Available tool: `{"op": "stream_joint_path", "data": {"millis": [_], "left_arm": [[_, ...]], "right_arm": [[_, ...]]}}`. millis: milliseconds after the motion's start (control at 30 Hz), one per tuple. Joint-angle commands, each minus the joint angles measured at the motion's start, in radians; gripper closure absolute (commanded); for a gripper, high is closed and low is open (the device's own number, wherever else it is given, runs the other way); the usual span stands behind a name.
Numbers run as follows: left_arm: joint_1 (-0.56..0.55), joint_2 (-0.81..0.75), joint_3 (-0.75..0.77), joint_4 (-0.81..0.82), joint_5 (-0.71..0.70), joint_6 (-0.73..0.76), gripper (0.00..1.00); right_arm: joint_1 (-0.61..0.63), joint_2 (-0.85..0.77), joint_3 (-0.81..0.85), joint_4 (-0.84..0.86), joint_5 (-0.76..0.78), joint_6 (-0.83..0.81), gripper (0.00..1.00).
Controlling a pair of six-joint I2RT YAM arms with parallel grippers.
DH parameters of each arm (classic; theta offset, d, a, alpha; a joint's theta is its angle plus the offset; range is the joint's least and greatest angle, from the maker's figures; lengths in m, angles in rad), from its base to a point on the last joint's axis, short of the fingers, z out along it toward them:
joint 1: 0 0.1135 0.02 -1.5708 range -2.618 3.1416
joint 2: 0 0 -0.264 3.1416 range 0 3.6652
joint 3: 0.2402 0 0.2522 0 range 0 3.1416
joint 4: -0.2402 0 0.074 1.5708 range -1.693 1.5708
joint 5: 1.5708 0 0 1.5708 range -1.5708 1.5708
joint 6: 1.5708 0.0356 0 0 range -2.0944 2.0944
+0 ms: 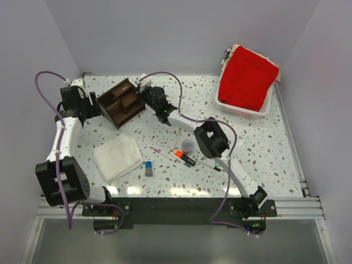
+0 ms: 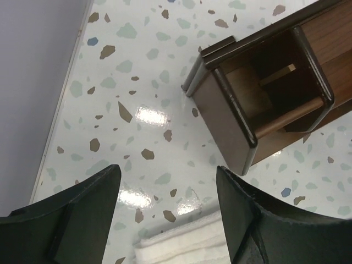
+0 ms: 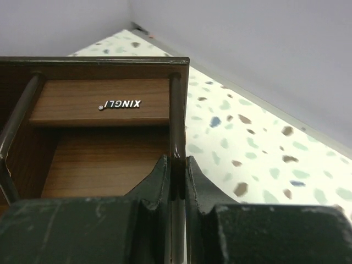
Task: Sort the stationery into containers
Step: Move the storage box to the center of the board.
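The bare tabletop behind the stationery (image 1: 189,100) is clear, so I should next swing my right gripper toward the white basket, turning the organizer (image 1: 121,102), and release it there.
The dark brown wooden organizer (image 1: 121,102) stands at the back left of the table. My right gripper (image 1: 145,95) is shut on its thin side wall (image 3: 177,110), one finger inside the compartment and one outside. My left gripper (image 1: 91,108) hangs open just left of the organizer (image 2: 264,93), with bare table and the edge of the white cloth showing between its fingers (image 2: 88,209). The stationery lies in the middle: an orange-and-black highlighter (image 1: 185,158), a small bluish pot (image 1: 187,145), a blue-capped grey stick (image 1: 148,168) and thin pale pens (image 1: 164,154).
A folded white cloth (image 1: 116,157) lies front left, its edge below my left gripper (image 2: 181,242). A white basket (image 1: 222,101) holding red cloth sits at the back right. Grey walls border the table at the back and on both sides.
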Motion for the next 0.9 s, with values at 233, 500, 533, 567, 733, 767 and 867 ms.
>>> {"op": "stream_joint_path", "data": {"millis": [233, 500, 533, 567, 733, 767, 867], "left_arm": [[0.01, -0.076, -0.044, 0.182, 0.052, -0.028, 0.25], [0.01, -0.087, -0.087, 0.257, 0.087, -0.057, 0.25], [0.008, -0.086, -0.093, 0.268, 0.088, -0.057, 0.25], [0.01, -0.086, -0.095, 0.273, 0.09, -0.057, 0.25], [0.01, -0.084, -0.103, 0.286, 0.091, -0.054, 0.25], [0.01, -0.084, -0.104, 0.288, 0.093, -0.054, 0.25], [0.008, -0.084, -0.116, 0.299, 0.096, -0.056, 0.25]], "right_arm": [[-0.13, -0.394, -0.388, -0.075, 0.581, 0.065, 1.0], [-0.139, -0.596, -0.699, -0.033, 0.688, 0.039, 1.0], [-0.141, -0.61, -0.737, -0.037, 0.689, 0.039, 1.0], [-0.142, -0.624, -0.756, -0.04, 0.692, 0.039, 1.0], [-0.15, -0.692, -0.867, -0.054, 0.694, 0.045, 1.0], [-0.153, -0.701, -0.88, -0.063, 0.7, 0.06, 1.0], [-0.162, -0.738, -0.94, -0.103, 0.717, 0.102, 1.0]]}}
